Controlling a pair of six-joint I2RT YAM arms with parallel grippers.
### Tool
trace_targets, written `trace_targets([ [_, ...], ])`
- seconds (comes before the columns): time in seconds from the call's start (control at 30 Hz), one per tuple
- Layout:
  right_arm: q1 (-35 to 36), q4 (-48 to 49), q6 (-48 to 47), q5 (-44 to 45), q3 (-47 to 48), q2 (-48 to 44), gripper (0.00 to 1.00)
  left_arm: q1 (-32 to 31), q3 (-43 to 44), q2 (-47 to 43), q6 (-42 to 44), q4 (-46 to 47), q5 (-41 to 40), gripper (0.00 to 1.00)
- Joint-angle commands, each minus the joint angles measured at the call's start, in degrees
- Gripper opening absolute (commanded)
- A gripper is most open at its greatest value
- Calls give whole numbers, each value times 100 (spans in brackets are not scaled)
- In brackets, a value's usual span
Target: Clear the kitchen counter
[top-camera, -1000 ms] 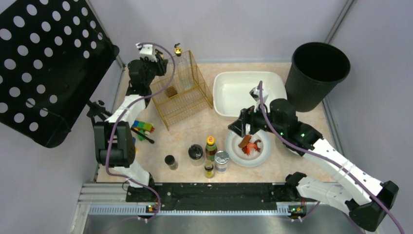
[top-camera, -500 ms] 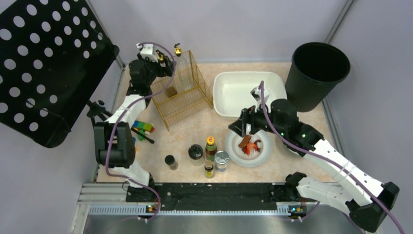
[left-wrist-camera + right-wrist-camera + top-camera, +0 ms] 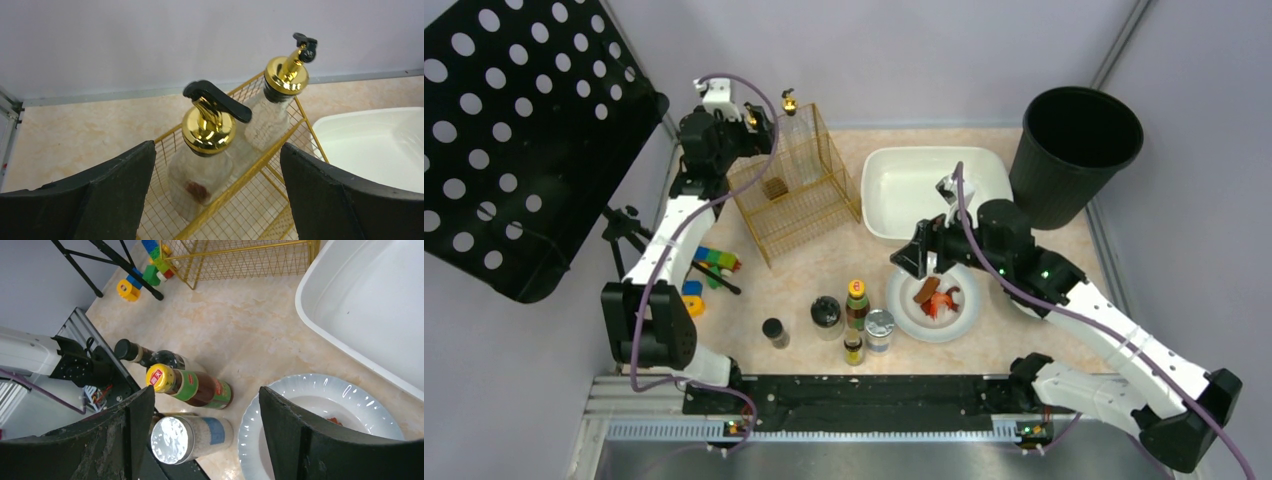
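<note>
My right gripper goes to the left in the top view next, then down over the sauce bottle's yellow cap to close. The jar and shaker (image 3: 172, 440) crowd the sauce bottle.
On the kitchen counter (image 3: 824, 255) stands a gold wire rack (image 3: 799, 190) holding two clear glass bottles with gold tops. The nearer bottle (image 3: 209, 131) has a black lever; the farther one (image 3: 286, 75) stands at the rack's corner. My left gripper (image 3: 217, 150) is open wide above the nearer bottle, touching nothing, at the rack's back left (image 3: 757, 125). My right gripper (image 3: 205, 392) is open and empty, hovering over the left rim of a white plate (image 3: 962, 325) with red food scraps (image 3: 936, 298). Below it stand a silver-lidded shaker (image 3: 172, 440) and a yellow-capped sauce bottle (image 3: 187, 385).
A white tub (image 3: 924, 190) and a black bin (image 3: 1079, 150) are at the back right. A black-lidded jar (image 3: 826, 312), a small dark bottle (image 3: 774, 330) and a small jar (image 3: 852, 348) stand near the front. Toy blocks (image 3: 714, 262), a tripod (image 3: 624, 225) and a perforated black panel (image 3: 514, 130) are on the left.
My left gripper has opened wide, letting go of the lever-topped bottle in the rack, and has drawn back to the left. My right gripper has hardly moved.
</note>
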Motion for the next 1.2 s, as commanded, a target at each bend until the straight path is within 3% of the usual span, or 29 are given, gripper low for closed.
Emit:
trace_targets([
  [0.0, 62, 133, 8, -194, 461, 111, 77, -75, 139, -512, -121, -593, -121, 99],
  [0.33, 384, -41, -86, -304, 705, 715, 80, -171, -694, -2074, -395, -1656, -557, 99],
  [0.6, 1310, -344, -264, 539, 850, 1032, 80, -222, -1047, -3151, -1089, -2650, 494, 99],
  [0.87, 1846, -458, -298, 1134, 939, 1268, 80, -277, -1291, -3786, -1145, -3530, 1374, 99],
  [1.17, 2494, -688, -314, 2421, 1492, 2040, 78, -277, -1086, -4105, -661, -4620, 1462, 99],
])
